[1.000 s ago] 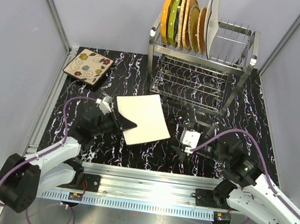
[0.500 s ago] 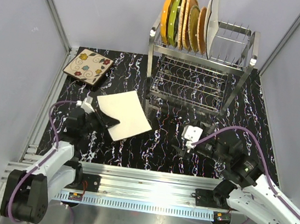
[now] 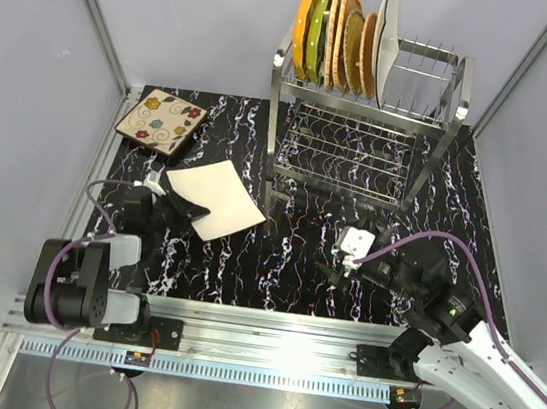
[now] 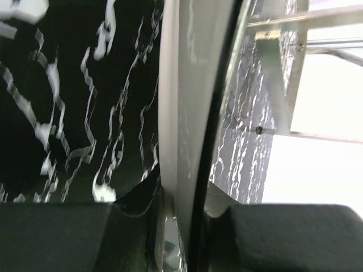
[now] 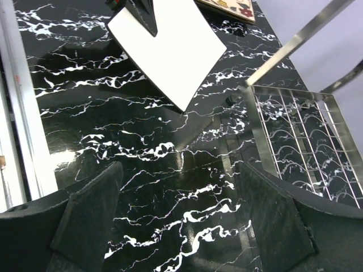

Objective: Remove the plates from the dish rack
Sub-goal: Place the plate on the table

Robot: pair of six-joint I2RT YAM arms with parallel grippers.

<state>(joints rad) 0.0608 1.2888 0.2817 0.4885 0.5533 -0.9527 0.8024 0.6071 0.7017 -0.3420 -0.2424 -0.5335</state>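
The left gripper moves outward and down next, to get the square white plate beside the floral plate (image 3: 160,122), on the empty table toward the dish rack.
My left gripper (image 3: 186,204) is shut on the near-left edge of a square white plate (image 3: 216,197), holding it low over the black marbled table, left of the dish rack (image 3: 363,141). The left wrist view shows that plate's rim (image 4: 181,85) edge-on, pinched in the gripper (image 4: 184,207). Several plates stand upright in the rack's top tier: orange (image 3: 303,33), green (image 3: 318,37), wicker (image 3: 342,36) and a tall white one (image 3: 386,36). A square floral plate (image 3: 160,122) lies flat at the far left. My right gripper (image 3: 332,270) hangs open and empty near the rack's front; (image 5: 178,187) is over bare table.
The rack's lower wire tier (image 5: 300,136) holds nothing and sits close to the right gripper's right finger. The right wrist view also catches the white plate (image 5: 170,51) and a corner of the floral plate (image 5: 229,5). Grey walls enclose the table; a metal rail (image 3: 265,345) runs along the near edge.
The left arm has carried the white plate left and away from the rack's front, toward the floral plate. The right gripper has barely shifted and stays open.
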